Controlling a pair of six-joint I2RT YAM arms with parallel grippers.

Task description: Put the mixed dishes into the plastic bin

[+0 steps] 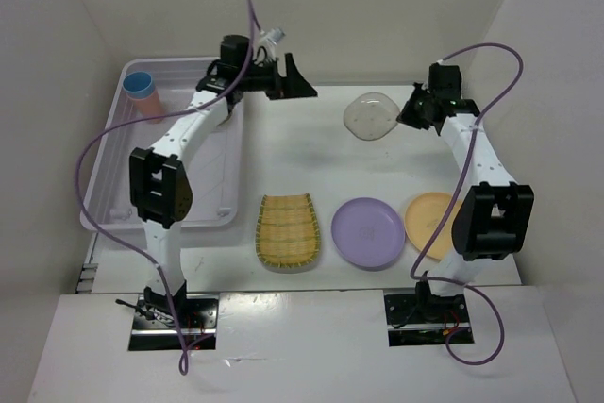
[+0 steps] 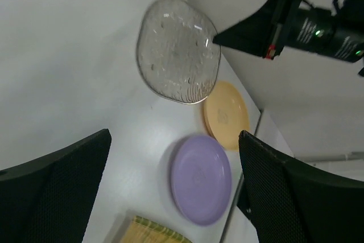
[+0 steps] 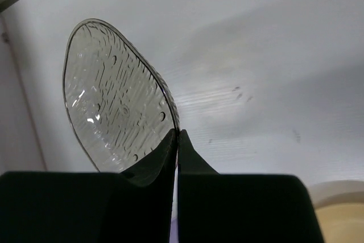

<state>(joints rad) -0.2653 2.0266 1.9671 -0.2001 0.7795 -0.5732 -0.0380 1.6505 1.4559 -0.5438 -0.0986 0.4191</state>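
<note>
My left gripper will next move slightly back to the translucent grey plate, onto the plate's rim facing the bin (image 2: 142,77), since my right gripper is pinching the opposite edge.
My right gripper (image 1: 408,112) is shut on the rim of a translucent grey plate (image 1: 370,115) and holds it tilted above the table at the back; the right wrist view shows the fingertips pinching the plate (image 3: 114,95) at its edge (image 3: 178,134). My left gripper (image 1: 300,84) is open and empty, just right of the plastic bin (image 1: 229,191), left of that plate. Its wrist view shows the grey plate (image 2: 178,49), orange plate (image 2: 226,114) and lilac plate (image 2: 201,178). A blue cup (image 1: 140,85) sits in a pink cup (image 1: 151,107) in the bin's far left corner. A second grey dish shows in the bin, mostly hidden by the left arm.
The yellow ribbed tray (image 1: 288,230), lilac plate (image 1: 368,232) and orange plate (image 1: 427,217) lie in a row near the table's front, the orange one partly under the right arm. White walls close in the back and both sides.
</note>
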